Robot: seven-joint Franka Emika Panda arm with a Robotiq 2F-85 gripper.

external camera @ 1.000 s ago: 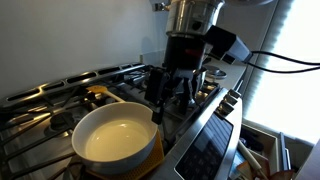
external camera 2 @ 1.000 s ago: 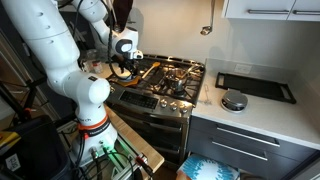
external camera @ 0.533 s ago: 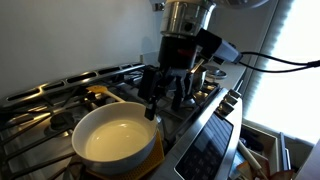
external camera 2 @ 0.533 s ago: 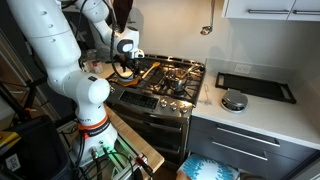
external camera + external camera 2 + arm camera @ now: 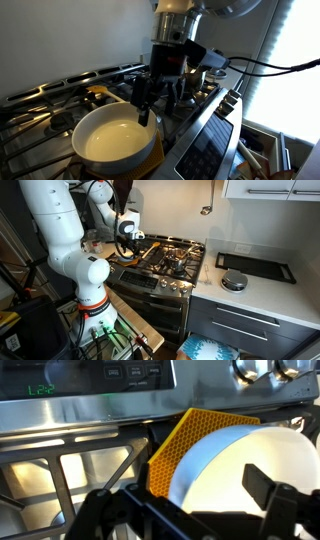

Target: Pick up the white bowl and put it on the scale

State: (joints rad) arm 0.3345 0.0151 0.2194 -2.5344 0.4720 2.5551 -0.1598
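Observation:
My open gripper already has the white bowl's rim (image 5: 152, 119) (image 5: 194, 476) running between its parted fingers. Next I will lower it onto the bowl's rim until one finger is inside and one is outside.
The white bowl (image 5: 115, 138) is wide, round and cream-white. It sits on a yellow honeycomb pad (image 5: 185, 445) on the stove grates, near the front. It fills the right of the wrist view (image 5: 245, 470). My gripper (image 5: 143, 108) hangs open just above the bowl's far rim, its dark fingers apart; in the wrist view (image 5: 200, 510) the fingers straddle the rim. In an exterior view the gripper (image 5: 126, 242) is small over the stove's left side. The scale (image 5: 233, 281) is a small round silver one on the counter right of the stove.
The gas stove (image 5: 160, 262) has black grates and a steel front with knobs (image 5: 250, 368) and a control panel. A dark tray (image 5: 255, 267) lies on the counter behind the scale. A small pot (image 5: 205, 78) stands on the front right burner. Cables trail from the arm.
My gripper has moved left and down toward the bowl's far rim. The bowl has not moved.

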